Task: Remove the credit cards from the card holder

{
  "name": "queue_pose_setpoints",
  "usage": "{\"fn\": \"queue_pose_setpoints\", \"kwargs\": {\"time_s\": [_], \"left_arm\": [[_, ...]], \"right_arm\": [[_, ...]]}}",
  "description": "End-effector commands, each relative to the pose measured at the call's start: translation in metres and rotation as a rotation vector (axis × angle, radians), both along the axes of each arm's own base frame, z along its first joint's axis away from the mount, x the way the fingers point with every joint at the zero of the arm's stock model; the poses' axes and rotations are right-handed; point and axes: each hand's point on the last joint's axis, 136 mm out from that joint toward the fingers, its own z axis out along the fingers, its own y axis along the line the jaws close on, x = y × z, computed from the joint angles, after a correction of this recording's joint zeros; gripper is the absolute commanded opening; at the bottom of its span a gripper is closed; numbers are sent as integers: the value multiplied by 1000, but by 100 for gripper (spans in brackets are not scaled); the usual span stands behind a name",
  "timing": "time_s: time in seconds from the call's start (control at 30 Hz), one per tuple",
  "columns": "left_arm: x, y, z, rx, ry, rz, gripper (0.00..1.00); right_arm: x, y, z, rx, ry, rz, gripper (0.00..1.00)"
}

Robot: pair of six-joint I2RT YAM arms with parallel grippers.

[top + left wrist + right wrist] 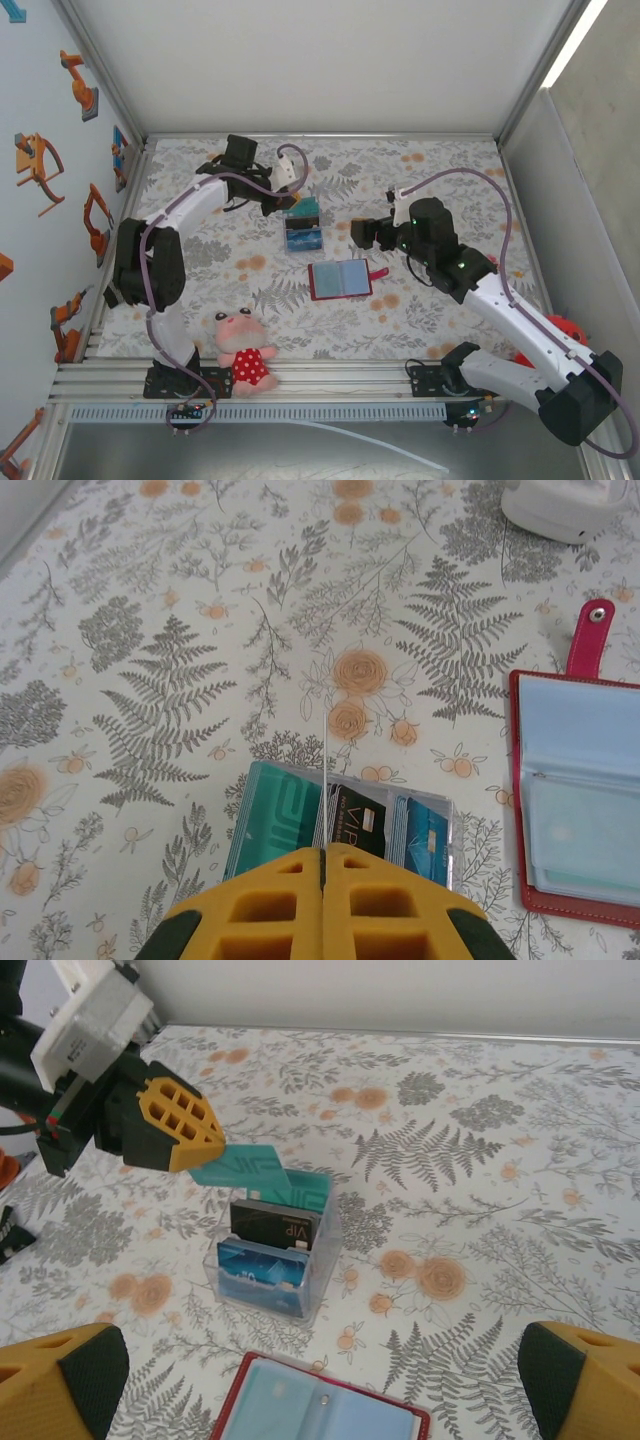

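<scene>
My left gripper next needs to move down to slip the teal card into the box's far section (309,209) and release its top edge, since teal cards stand below the gripper.
The red card holder (340,280) lies open and flat on the floral table, its pale pockets (580,800) facing up. My left gripper (292,200) is shut on a teal credit card (242,1168), held just above a clear plastic box (270,1260). From the left wrist, the held credit card (326,770) is a thin edge running out from between the shut yellow fingers (260,900). Teal (280,815), black (362,820) and blue (428,840) cards stand in the box. My right gripper (358,235) is open, just right of the box and above the card holder (320,1415).
A plush toy in a red dress (243,350) sits at the near edge by the left arm's base. A red object (562,330) lies behind the right arm at the far right. Walls close in the table at the back and both sides.
</scene>
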Motion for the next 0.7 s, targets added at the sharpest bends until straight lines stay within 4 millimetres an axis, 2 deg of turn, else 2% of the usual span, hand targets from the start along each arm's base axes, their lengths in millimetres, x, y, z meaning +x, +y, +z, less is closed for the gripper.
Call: {"fn": "queue_pose_setpoints", "kwargs": {"time_s": [0.0,0.23,0.6,0.67], "left_arm": [[6,-1,-5,12,-11,-35,0],[21,-1,-25,31,18,-34,0],[35,-3,-40,32,27,-29,0],[37,-3,-42,31,33,-28,3]], "right_arm": [[7,-11,14,20,-41,-79,100],[8,-15,11,23,-48,-103,100],[11,-15,10,32,-49,-119,100],[11,-15,10,31,-46,-118,100]]}}
